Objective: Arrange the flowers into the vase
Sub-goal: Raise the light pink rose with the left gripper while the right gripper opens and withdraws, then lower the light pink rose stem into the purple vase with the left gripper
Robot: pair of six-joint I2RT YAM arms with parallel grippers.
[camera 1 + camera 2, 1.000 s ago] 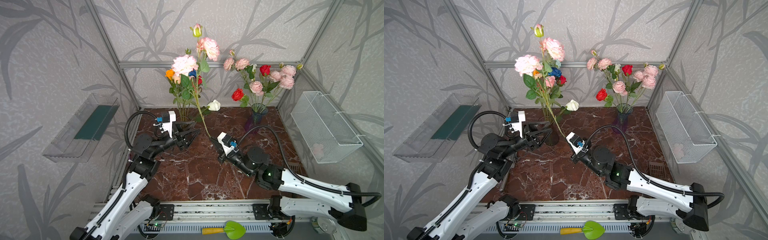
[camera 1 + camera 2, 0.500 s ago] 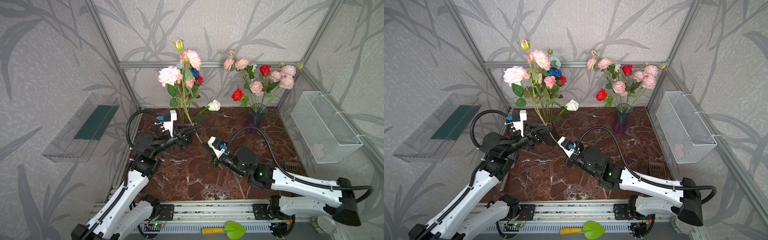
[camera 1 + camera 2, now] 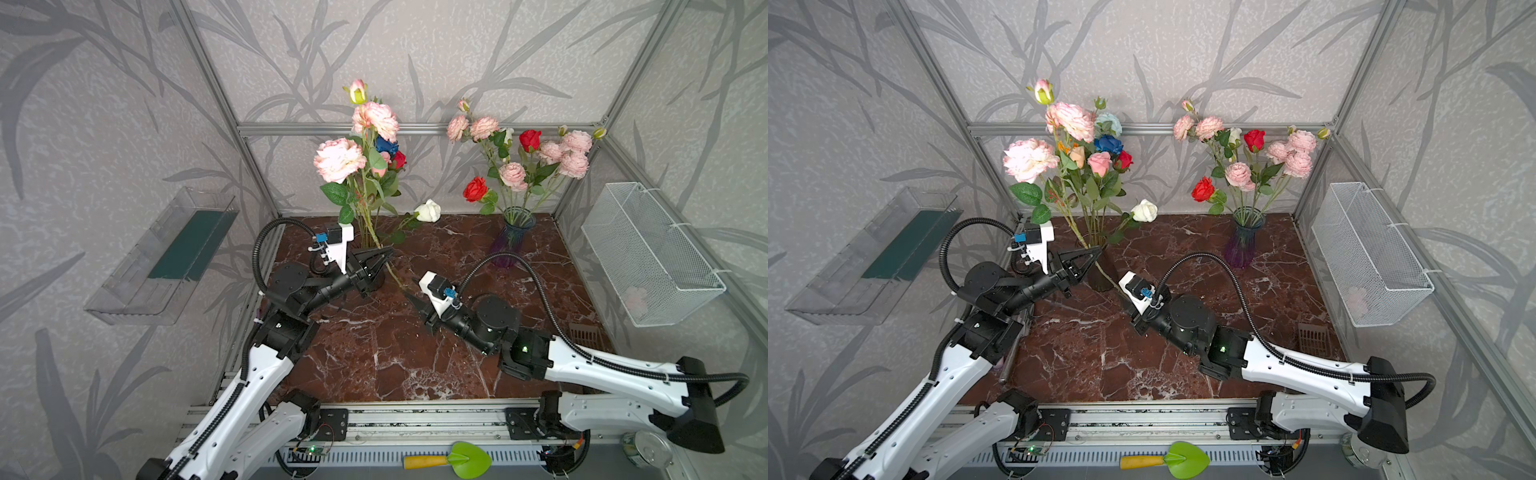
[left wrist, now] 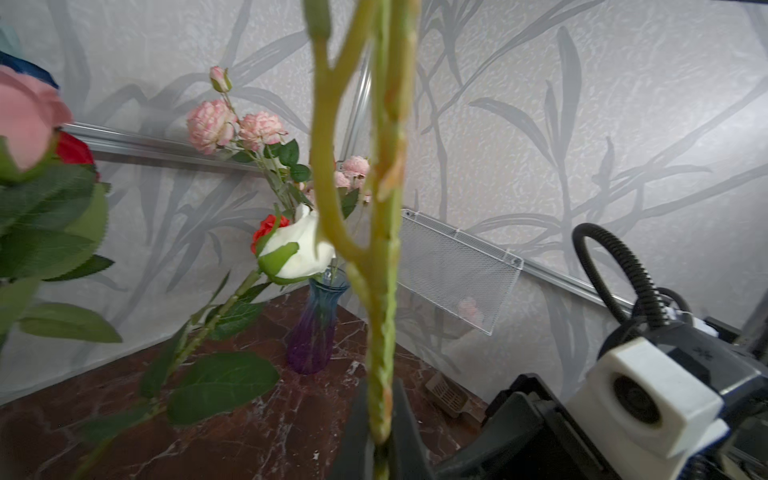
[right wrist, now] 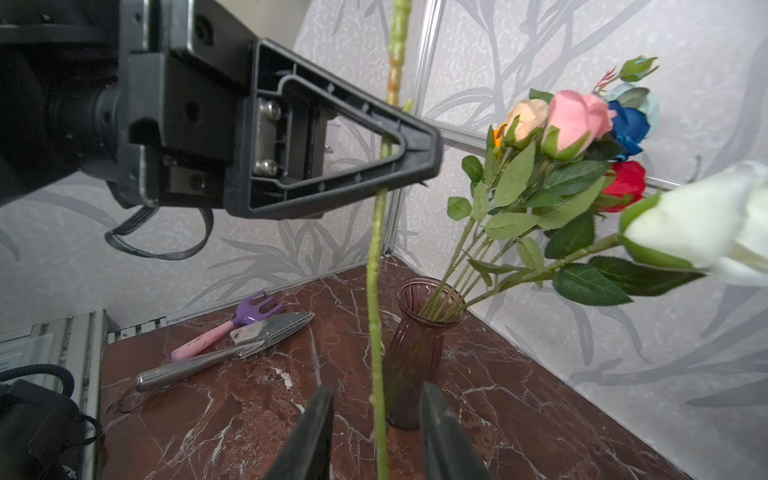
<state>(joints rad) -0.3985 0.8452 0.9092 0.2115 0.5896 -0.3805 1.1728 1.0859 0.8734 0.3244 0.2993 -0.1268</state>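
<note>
My left gripper still has the bottom end of the stem hanging outside. Next I will move it up and outward, bring that end over the brown vase's opening (image 3: pixel 1096 240) and lower it to release.
My left gripper (image 3: pixel 384 254) is shut on the green stem (image 4: pixel 380 291) of a branch of the flowers with frilly pink blooms (image 3: pixel 338 160); it stands nearly upright beside the brown vase (image 5: pixel 415 353). The same stem (image 5: pixel 376 291) runs between the fingers of my open right gripper (image 5: pixel 378 440) without touching either; that gripper (image 3: pixel 417 309) sits low by the stem's foot. The brown vase (image 3: pixel 1100 276) holds blue, red, pink and orange roses and a leaning white rose (image 3: pixel 428 210). A blue-purple vase (image 3: pixel 511 241) at the back right holds pink and red flowers (image 3: pixel 540 158).
A white wire basket (image 3: pixel 648 257) hangs on the right wall and a clear tray (image 3: pixel 166 253) on the left wall. A purple fork (image 5: pixel 232 328) and a metal trowel (image 5: pixel 232 349) lie on the marble floor near the left arm. A green trowel (image 3: pixel 457 459) lies on the front rail.
The held branch swung left toward the brown vase. My left gripper closed on its stem, then my right gripper opened off it.
</note>
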